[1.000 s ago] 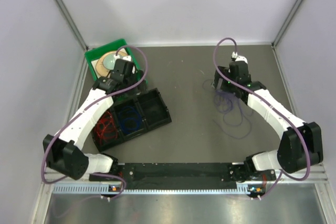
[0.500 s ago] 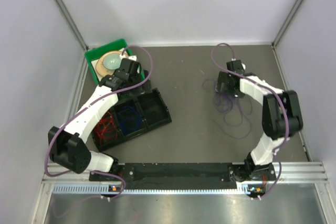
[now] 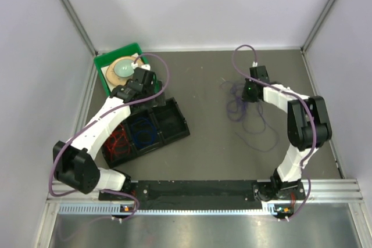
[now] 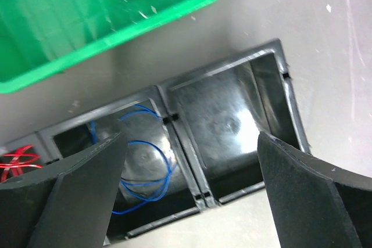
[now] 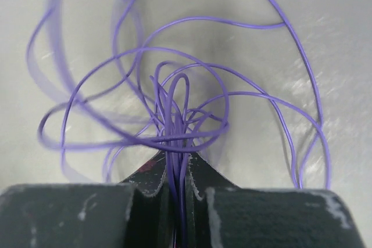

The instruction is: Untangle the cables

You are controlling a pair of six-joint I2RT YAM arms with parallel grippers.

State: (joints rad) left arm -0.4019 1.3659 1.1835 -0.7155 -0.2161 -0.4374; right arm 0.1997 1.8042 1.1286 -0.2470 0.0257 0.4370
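The purple cable (image 3: 247,114) should go up with my right gripper, then left in the top view and down over the tray's empty section (image 3: 170,122). My right gripper should then let go of it there, because the other sections hold cables.
A tangle of thin purple cable (image 3: 247,114) lies in loose loops on the grey table at the right. My right gripper (image 3: 249,91) is down at the tangle's far end, shut on a bunch of purple strands (image 5: 174,85) that run between its jaws (image 5: 177,158). A blue cable (image 3: 143,133) is coiled in the middle compartment of the black tray (image 3: 174,126). A red cable (image 3: 118,142) sits in the tray's left compartment. My left gripper (image 3: 141,81) hovers open above the tray (image 4: 224,65), nothing between its fingers (image 4: 190,143), with the blue cable (image 4: 145,166) and red cable (image 4: 17,160) below.
A green bin (image 3: 104,62) holding a round plate and bowl stands at the back left, just behind the tray; its wall (image 4: 116,33) shows in the left wrist view. The tray's right compartment (image 4: 232,126) holds nothing. Enclosure walls close in both sides.
My right gripper has gone from open to shut on the purple strands. The right arm folded in and the tangle shifted a little left. The left arm hardly moved.
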